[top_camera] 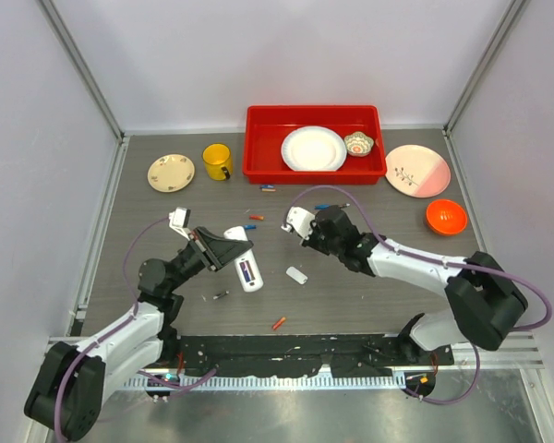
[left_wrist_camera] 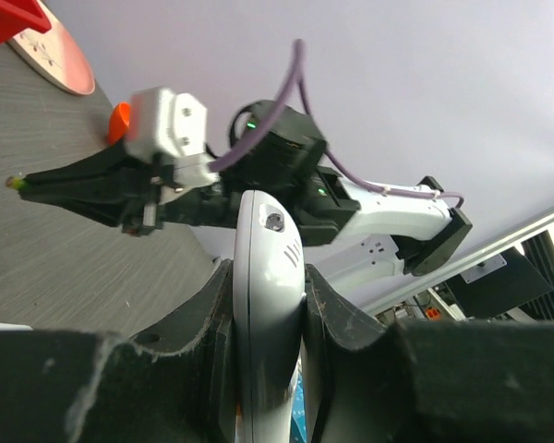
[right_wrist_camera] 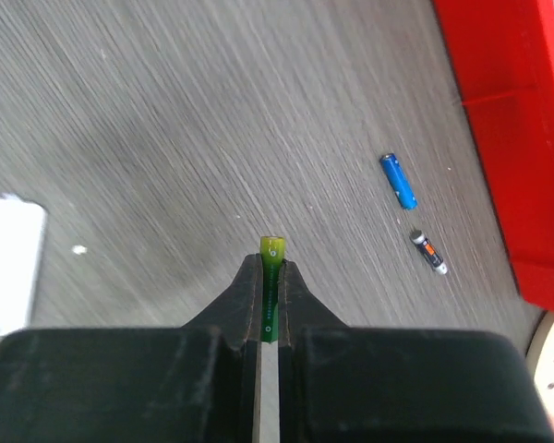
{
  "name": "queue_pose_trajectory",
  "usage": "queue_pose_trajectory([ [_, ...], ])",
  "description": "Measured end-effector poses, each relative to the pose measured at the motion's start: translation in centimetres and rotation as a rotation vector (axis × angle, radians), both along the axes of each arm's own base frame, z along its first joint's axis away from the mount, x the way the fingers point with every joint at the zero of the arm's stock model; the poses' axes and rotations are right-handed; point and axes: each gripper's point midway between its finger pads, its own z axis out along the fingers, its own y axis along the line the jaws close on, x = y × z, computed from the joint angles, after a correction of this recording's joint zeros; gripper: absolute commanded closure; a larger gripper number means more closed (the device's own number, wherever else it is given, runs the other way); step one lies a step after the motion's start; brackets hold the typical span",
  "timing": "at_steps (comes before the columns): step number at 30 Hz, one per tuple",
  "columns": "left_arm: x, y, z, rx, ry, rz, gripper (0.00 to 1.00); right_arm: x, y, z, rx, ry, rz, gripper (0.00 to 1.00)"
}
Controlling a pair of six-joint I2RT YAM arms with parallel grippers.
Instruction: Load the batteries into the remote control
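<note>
The green battery point(right_wrist_camera: 273, 247) comes down onto the bare table beneath it next, between the white back cover and the red tray. My right gripper lowers it and then opens.
My left gripper point(top_camera: 231, 251) is shut on the white remote control point(top_camera: 247, 268), held off the table with its open battery bay facing up. In the left wrist view the remote control point(left_wrist_camera: 268, 249) stands clamped between both pads. My right gripper point(top_camera: 288, 227) hangs just to the right of it, shut on a green battery point(right_wrist_camera: 273, 247) whose tip sticks out past the fingertips. The white back cover point(top_camera: 297, 274) lies on the table below the right gripper. Loose batteries lie scattered: blue point(right_wrist_camera: 398, 180), black and orange point(right_wrist_camera: 428, 252), black point(top_camera: 220, 295), orange point(top_camera: 278, 323).
A red tray point(top_camera: 258, 138) at the back holds a white plate point(top_camera: 312, 148) and a small bowl point(top_camera: 358, 143). A yellow mug point(top_camera: 217, 161) and a cream plate point(top_camera: 171, 173) stand to its left. A pink plate point(top_camera: 417, 171) and an orange bowl point(top_camera: 446, 216) are to its right.
</note>
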Motion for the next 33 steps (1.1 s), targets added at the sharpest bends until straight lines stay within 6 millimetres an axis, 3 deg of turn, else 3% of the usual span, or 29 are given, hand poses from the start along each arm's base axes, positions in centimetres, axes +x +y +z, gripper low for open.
queue_pose_trajectory([
  [7,-0.3,0.2,0.9,-0.02,-0.029,0.012,1.0,2.0,-1.6,-4.6,-0.094,0.112,0.171,0.99],
  [17,-0.2,0.5,0.7,-0.027,-0.028,0.034,1.0,3.0,-0.3,-4.1,-0.068,0.151,0.298,0.99],
  [26,-0.2,0.5,0.6,-0.021,-0.031,0.036,1.0,2.1,-0.8,-6.1,-0.09,0.217,0.308,0.99],
  [29,-0.2,0.5,0.5,-0.02,-0.03,0.037,1.0,1.8,-1.1,-6.5,-0.095,0.23,0.307,0.93],
  [31,-0.2,0.5,0.5,-0.02,-0.031,0.037,1.0,1.7,-1.1,-6.7,-0.096,0.238,0.302,0.82],
  [32,-0.2,0.5,0.5,-0.019,-0.033,0.038,1.0,1.7,-1.2,-6.7,-0.094,0.24,0.296,0.75],
  [33,-0.2,0.5,0.5,-0.019,-0.035,0.038,1.0,1.7,-1.2,-6.7,-0.091,0.243,0.289,0.58],
])
